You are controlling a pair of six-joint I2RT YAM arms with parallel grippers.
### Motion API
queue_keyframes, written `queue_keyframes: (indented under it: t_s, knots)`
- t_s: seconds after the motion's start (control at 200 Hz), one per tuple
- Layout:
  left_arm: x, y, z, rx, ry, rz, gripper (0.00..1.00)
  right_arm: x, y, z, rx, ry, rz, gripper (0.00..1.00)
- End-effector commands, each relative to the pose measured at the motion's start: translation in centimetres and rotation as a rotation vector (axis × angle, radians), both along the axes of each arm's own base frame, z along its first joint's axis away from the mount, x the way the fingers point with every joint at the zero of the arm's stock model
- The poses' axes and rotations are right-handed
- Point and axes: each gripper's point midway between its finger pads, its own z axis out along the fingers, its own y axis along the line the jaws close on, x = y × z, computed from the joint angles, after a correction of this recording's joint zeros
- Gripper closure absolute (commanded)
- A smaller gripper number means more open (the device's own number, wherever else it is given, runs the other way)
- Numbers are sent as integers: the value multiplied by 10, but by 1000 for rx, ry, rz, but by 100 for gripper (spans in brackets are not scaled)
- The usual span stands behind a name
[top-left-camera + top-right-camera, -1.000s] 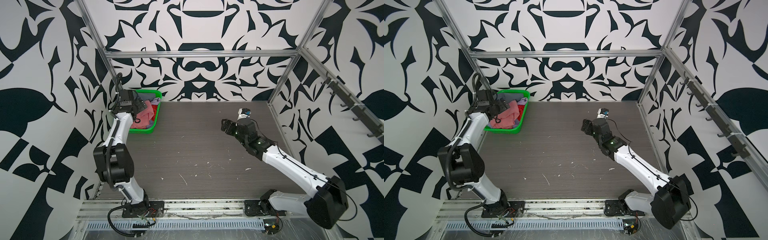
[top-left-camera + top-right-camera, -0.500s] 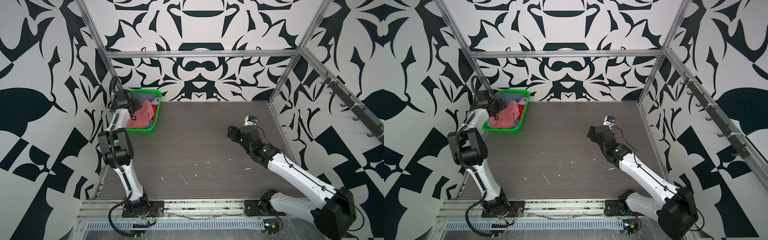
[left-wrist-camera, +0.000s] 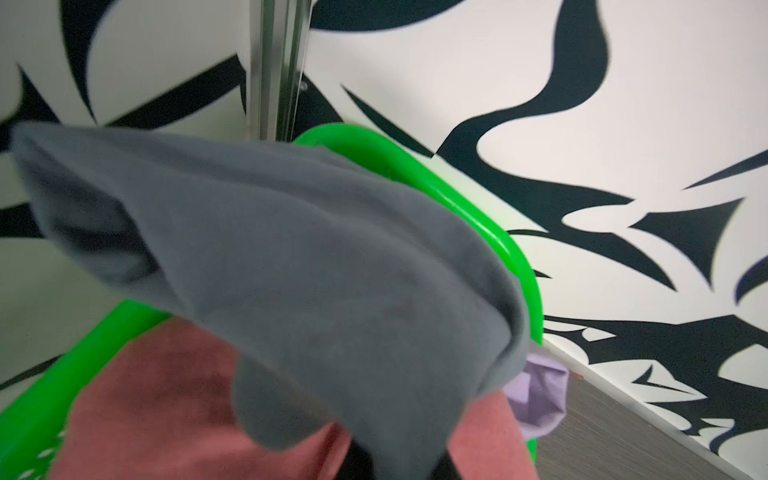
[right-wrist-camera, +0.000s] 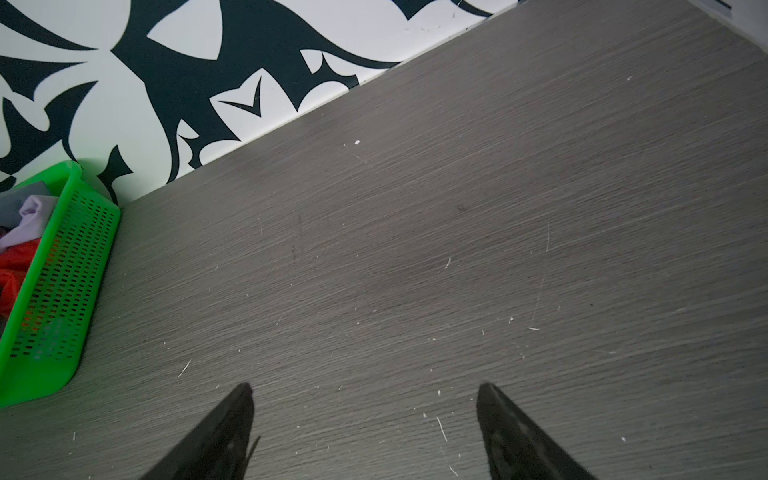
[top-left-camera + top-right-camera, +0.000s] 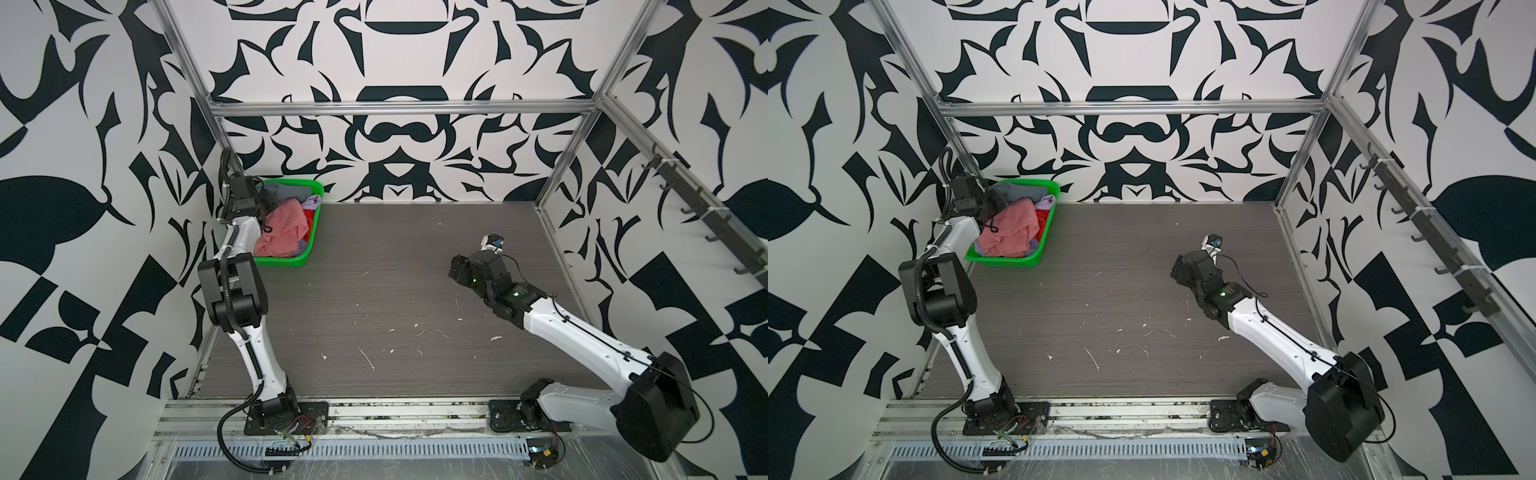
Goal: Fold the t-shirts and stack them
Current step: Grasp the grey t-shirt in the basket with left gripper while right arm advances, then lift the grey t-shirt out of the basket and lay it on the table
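Observation:
I need to lift my left gripper, swing it toward my right gripper and let go of the t-shirt while still high up, as the bare table is past the basket (image 5: 291,262).
The t-shirts lie crumpled in a green basket (image 5: 291,262) at the table's back left. A salmon pink one (image 5: 282,232) (image 5: 1013,228) is on top, with slate blue-grey (image 5: 286,192), lavender (image 5: 311,203) and red (image 5: 311,220) cloth round it. My left gripper (image 5: 266,208) (image 5: 992,208) is over the basket's far left side. In the left wrist view the blue-grey t-shirt (image 3: 311,270) runs down between its shut jaws (image 3: 401,465) and hides the tips. My right gripper (image 5: 455,270) (image 4: 365,388) stands open above bare table on the right, with nothing between its fingers.
The basket (image 4: 62,270) has perforated walls and stands close to the left wall and a metal frame post (image 3: 278,66). The grey wood-grain table (image 5: 395,291) carries small white scraps. Patterned walls enclose the back and both sides.
My left gripper has gone from open to shut on the blue-grey t-shirt at the basket's far side. The right arm has drawn back toward the right and the front.

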Motion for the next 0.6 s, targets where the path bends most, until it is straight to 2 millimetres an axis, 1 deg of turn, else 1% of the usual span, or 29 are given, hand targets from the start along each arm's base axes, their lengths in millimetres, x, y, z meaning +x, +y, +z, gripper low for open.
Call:
queue_keyframes:
  t_s: [0.0,0.095,0.175,0.22,0.3,0.385,0.455,0.505,0.595]
  knots:
    - [-23,-16,103,96,-192,-48,100,6,11,22,60,-69,23,14]
    - [-42,-41,147,169,-267,-113,100,5,11,24,41,-75,42,14]
    - [-57,-70,186,213,-326,-178,100,4,10,28,25,-88,54,14]
    - [-69,-91,210,242,-367,-222,100,3,10,29,17,-96,59,14]
    - [-89,-129,246,315,-438,-283,100,4,10,31,6,-109,66,14]
    - [-113,-171,278,356,-512,-359,100,4,12,33,7,-118,80,14]
    - [-136,-208,299,325,-577,-459,100,3,13,34,12,-127,92,14]
    - [-151,-229,310,278,-609,-514,100,2,11,38,15,-143,92,13]
    - [-173,-263,315,163,-632,-637,100,-2,8,49,6,-180,99,13]
